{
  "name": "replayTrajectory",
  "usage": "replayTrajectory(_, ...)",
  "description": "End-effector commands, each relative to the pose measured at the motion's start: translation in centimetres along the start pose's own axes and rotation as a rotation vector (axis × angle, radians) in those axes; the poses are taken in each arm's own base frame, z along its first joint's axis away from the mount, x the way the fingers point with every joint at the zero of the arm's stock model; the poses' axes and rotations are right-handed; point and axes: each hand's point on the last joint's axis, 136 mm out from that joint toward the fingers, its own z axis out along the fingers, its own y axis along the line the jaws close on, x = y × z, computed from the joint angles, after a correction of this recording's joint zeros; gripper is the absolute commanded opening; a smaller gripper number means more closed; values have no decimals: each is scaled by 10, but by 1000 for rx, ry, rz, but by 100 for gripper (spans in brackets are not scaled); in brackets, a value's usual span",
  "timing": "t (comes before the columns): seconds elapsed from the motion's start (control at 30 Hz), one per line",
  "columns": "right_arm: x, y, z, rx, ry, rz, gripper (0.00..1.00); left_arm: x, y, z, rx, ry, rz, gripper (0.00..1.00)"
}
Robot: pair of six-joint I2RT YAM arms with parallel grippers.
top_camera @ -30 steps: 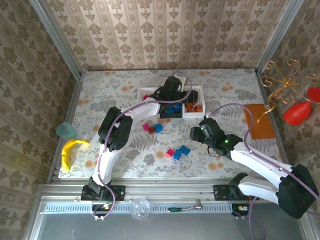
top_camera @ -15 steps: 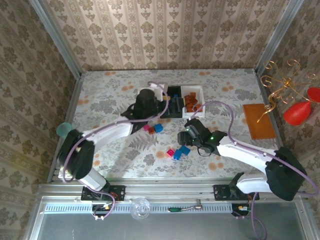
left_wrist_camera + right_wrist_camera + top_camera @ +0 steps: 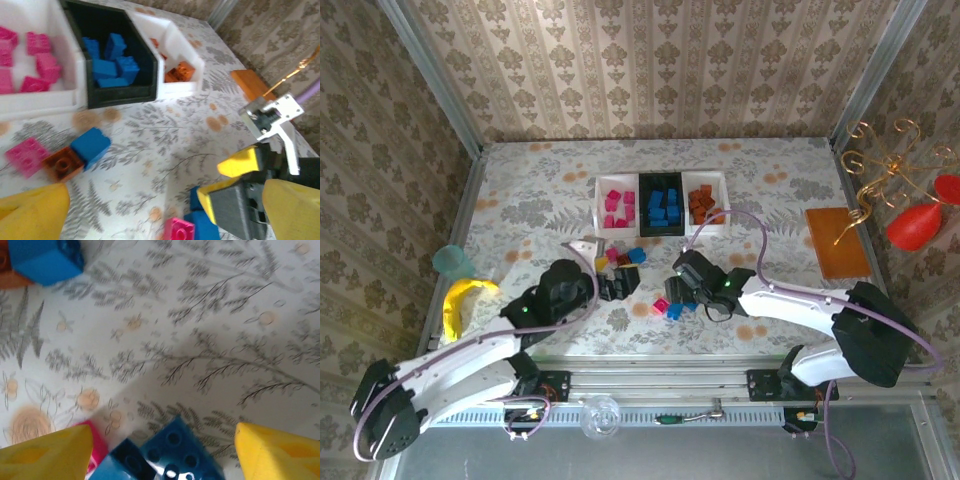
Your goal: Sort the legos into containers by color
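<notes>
The blue brick nearest the pink one lies below and back from my right gripper. The gripper's open fingers move back and down around that brick next.
Three containers stand in a row at the back: a white tray (image 3: 601, 200) with pink legos (image 3: 617, 208), a black tray (image 3: 663, 228) with blue ones (image 3: 663, 207), and a white tray (image 3: 721, 192) with orange ones (image 3: 701, 203). A loose pink, orange and blue group (image 3: 626, 257) lies in front of them; the wrist views show its blue brick (image 3: 90, 145) (image 3: 47, 260). My left gripper (image 3: 617, 283) (image 3: 165, 210) is open above bare table. My right gripper (image 3: 680, 287) (image 3: 160, 452) is open and low over a blue brick (image 3: 177, 452), with a pink one (image 3: 98, 442) beside it.
A flat orange mat (image 3: 838, 242) lies at the right. A banana (image 3: 460, 300) and a teal cup (image 3: 452, 262) sit at the left edge. Red ornaments (image 3: 918, 222) hang at the far right. My right gripper's fingers (image 3: 240, 162) stand close to my left one.
My left arm has pulled back from the trays toward the near left, and its gripper has opened wide. My right gripper has slid left to the pink and blue bricks.
</notes>
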Motion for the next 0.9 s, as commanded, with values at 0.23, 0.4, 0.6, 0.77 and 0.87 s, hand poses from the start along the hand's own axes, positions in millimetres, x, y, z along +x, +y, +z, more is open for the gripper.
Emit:
replayTrajectory(0.23,33,27,-8,-18,40,-111,75,29,42,-26,-149,21,-45,100)
replayTrajectory(0.4,55,29,-10,-21,97,-77,76,31,46,-25,-160,21,-48,100)
replayTrajectory(0.6,73,16,2,62,179,-55,76,30,49,-26,-176,12,-45,100)
replayTrajectory(0.77,68,13,11,109,174,-68,75,30,49,-27,-177,13,-45,100)
replayTrajectory(0.87,59,15,15,114,144,-80,73,29,48,-28,-172,10,-45,100)
